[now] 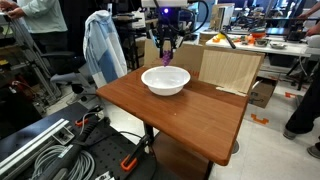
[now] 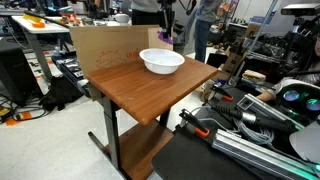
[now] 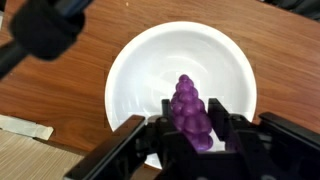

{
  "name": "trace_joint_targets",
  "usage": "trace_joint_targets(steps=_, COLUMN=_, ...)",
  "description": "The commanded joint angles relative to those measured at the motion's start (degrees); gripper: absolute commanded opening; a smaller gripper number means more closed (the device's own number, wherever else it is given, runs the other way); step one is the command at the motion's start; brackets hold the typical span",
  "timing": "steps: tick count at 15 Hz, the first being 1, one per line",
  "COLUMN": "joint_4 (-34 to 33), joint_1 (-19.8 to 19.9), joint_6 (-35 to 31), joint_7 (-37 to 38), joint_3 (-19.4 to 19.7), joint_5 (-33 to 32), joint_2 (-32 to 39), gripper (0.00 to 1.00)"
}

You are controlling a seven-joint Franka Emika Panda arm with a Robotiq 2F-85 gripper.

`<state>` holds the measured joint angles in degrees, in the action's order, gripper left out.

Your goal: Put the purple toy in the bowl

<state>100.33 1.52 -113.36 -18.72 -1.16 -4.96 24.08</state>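
Observation:
The purple toy (image 3: 188, 115) is still hanging above the white bowl's rim, so my gripper should move down toward the open inside of the bowl and release the toy there.
The white bowl (image 1: 166, 81) stands on the wooden table near its far side; it also shows in the other exterior view (image 2: 161, 62) and fills the wrist view (image 3: 140, 70). My gripper (image 1: 166, 58) hangs just above the bowl, shut on the purple toy (image 3: 188, 115), a bumpy purple cone like a bunch of grapes. In the wrist view the toy sits between the two black fingers (image 3: 190, 128), directly over the bowl's inside. In an exterior view the toy shows as a small purple spot (image 1: 166, 60) at the fingertips. The gripper (image 2: 166, 33) shows above the bowl there too.
A light wooden board (image 1: 230, 68) stands upright at the table's far edge, behind the bowl. The brown table (image 1: 190, 115) is otherwise bare. Cables and grey metal rails (image 1: 50, 150) lie on a black bench. A person (image 1: 305, 95) stands at the side.

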Motion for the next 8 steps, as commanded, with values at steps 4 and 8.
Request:
trace_joint_targets(steps=4, joint_4=-10.57, joint_1=-0.83, joint_6=4.53, joint_7=3.66, joint_3=-0.86, joint_5=0.76, joint_2=10.38, gripper=0.66)
trace_joint_targets(steps=8, joint_4=-6.65, joint_1=-0.38, joint_6=6.86, joint_7=0.63, joint_3=-3.14, joint_5=2.78, joint_2=4.68, gripper=0.89)
